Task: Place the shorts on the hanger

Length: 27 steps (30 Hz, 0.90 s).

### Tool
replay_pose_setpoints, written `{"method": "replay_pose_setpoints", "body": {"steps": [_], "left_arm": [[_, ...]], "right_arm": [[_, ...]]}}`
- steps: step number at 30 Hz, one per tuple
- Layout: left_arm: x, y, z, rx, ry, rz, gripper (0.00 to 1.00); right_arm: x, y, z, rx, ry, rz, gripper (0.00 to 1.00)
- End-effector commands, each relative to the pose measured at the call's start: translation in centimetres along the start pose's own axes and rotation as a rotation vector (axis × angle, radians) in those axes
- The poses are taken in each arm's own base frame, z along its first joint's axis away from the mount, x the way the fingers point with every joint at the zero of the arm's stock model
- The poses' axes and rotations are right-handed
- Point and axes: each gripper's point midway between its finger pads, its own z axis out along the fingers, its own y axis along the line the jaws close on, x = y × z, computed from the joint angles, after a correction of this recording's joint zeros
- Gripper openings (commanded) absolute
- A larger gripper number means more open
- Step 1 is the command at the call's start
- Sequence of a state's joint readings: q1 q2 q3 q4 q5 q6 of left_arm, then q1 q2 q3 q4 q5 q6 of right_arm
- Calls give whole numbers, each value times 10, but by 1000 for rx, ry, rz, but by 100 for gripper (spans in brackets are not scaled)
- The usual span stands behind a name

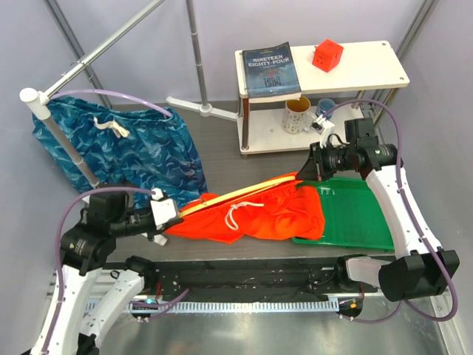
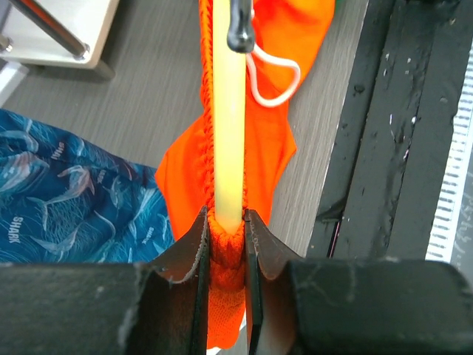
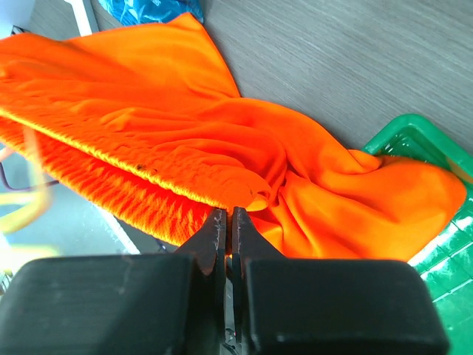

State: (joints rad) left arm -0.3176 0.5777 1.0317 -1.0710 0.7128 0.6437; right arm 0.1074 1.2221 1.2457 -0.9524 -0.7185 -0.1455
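Observation:
My right gripper is holding the waistband's end, and the hanger's tip (image 1: 293,177) still stops short of that stretched end. My right gripper should turn next and move that end toward my left gripper.
The orange-red shorts (image 1: 255,214) lie across the near table, their right part over the green tray. The yellow hanger (image 1: 236,194) runs along the raised waistband between both grippers. My left gripper (image 1: 170,212) is shut on the waistband's left end, with the hanger's tip between its jaws. In the left wrist view the gripper (image 2: 225,222) pinches bunched orange fabric (image 2: 185,170) around the yellow bar (image 2: 229,133); the white drawstring (image 2: 277,81) loops beside it. My right gripper (image 1: 307,174) is shut on the waistband's right end (image 3: 244,194), holding it off the table.
Blue wave-patterned shorts (image 1: 126,148) hang at the back left from the rail. A green tray (image 1: 358,214) sits at the right. A white shelf (image 1: 362,66) at the back holds a book, a red cube and mugs.

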Motion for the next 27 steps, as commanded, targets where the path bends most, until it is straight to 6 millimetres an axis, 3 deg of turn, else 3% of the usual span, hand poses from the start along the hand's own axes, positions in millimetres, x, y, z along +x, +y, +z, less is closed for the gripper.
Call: {"method": "replay_pose_setpoints", "body": {"steps": [1,12,21,23,27], "left_arm": [[24,3,-11,-21,153,-20,0],[45,27,-6,-48,315,-105,0],[37,40,6,51,381,-172,0],[38,30,0,121,424,-170,0],[52,23,-7,163,478,-111,0]], "right_arm": [[-29,-35,-24,190,-74,-83,1],[-43,-25,-39,191,-98,-172,1],[-59,-9,-37,135,-92,-237,1],[-61,-8,-37,149,-94,-246,1],[-63,-28,-40,250,-84,-252,1]]}}
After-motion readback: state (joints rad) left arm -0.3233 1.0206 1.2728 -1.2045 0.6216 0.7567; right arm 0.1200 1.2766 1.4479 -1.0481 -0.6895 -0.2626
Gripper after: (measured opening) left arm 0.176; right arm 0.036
